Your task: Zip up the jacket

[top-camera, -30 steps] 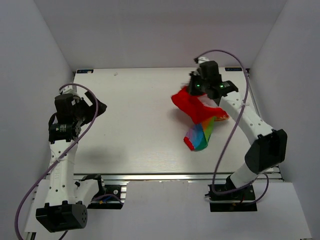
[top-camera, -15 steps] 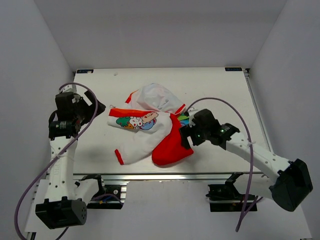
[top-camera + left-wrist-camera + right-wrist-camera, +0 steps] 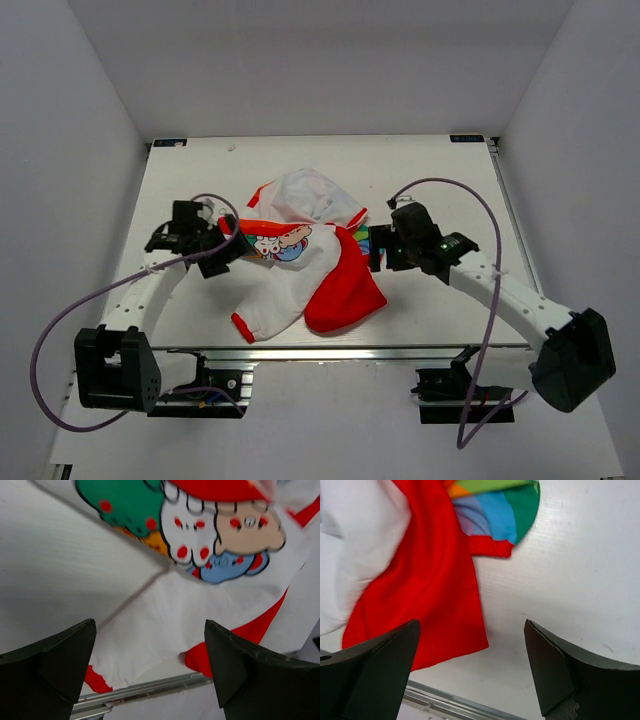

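My left gripper reaches outward and down onto the jacket's white edge beside the green print and closes next, since that edge borders bare table.
The jacket [image 3: 300,255] lies crumpled in the middle of the table, white lining up at the back, cartoon print [image 3: 283,242] to the left, red fabric [image 3: 345,295] toward the front. My left gripper [image 3: 222,258] is open at the jacket's left edge. In the left wrist view it [image 3: 150,625] hangs open over a white sleeve [image 3: 165,615] below the print [image 3: 210,525]. My right gripper [image 3: 377,250] is open at the jacket's right edge. In the right wrist view it [image 3: 472,624] is open above the red fabric's [image 3: 427,595] edge and a rainbow-striped cuff [image 3: 500,510]. Nothing is held.
An aluminium rail [image 3: 340,352] runs along the table's front edge, close to the jacket's lowest folds, and shows as the rail [image 3: 145,687] in the left wrist view. White walls enclose the table on three sides. Bare table [image 3: 450,180] lies at the back right.
The right gripper, which held the jacket bunched at the back right, dropped it in the middle and opened. The left arm has swung in from the left edge to the jacket's left side.
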Controlling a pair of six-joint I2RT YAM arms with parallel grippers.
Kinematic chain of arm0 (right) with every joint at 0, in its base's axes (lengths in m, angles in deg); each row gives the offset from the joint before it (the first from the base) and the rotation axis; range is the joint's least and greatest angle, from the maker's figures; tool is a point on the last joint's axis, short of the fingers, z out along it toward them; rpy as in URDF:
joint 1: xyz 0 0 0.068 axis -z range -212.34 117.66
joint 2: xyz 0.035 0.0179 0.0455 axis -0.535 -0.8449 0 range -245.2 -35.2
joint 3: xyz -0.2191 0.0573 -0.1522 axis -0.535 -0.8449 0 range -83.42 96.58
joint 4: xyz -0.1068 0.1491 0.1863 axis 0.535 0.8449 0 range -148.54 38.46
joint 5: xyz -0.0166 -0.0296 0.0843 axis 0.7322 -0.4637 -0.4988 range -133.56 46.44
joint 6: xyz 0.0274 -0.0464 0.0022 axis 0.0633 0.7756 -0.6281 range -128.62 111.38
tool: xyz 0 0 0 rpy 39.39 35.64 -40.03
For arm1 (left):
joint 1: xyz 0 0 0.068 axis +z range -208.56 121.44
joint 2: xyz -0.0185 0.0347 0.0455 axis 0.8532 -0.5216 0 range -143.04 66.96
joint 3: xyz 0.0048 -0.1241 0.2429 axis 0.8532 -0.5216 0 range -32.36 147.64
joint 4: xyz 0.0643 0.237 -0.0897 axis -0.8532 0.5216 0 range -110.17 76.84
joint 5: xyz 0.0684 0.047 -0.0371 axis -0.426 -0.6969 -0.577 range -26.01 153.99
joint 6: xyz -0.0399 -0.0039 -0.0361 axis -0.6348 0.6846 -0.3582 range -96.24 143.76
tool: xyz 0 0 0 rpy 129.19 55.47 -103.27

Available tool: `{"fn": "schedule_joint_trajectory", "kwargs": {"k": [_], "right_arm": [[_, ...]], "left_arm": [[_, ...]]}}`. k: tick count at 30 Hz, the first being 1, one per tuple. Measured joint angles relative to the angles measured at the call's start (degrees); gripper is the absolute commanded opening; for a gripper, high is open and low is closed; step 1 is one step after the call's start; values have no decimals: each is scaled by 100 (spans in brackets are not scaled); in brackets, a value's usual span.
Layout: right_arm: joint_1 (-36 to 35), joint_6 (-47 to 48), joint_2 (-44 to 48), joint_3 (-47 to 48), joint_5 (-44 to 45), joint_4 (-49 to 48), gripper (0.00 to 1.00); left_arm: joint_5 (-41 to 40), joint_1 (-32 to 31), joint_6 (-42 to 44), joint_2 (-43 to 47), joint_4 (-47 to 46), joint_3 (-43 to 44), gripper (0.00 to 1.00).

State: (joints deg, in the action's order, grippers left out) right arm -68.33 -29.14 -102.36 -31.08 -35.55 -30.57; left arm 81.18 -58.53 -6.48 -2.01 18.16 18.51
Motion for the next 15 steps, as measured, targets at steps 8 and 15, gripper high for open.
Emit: {"fn": "schedule_joint_trajectory", "kwargs": {"k": [8,15], "right_arm": [[42,-525,-1187,-52,240,74,88],[17,-289,-1403,-284,-431,-221,89]], "left_arm": [[-260,-1298,-505,-496,-162,-688,98],[-1180,-935,-1003,-1366,-101,286,98]]}}
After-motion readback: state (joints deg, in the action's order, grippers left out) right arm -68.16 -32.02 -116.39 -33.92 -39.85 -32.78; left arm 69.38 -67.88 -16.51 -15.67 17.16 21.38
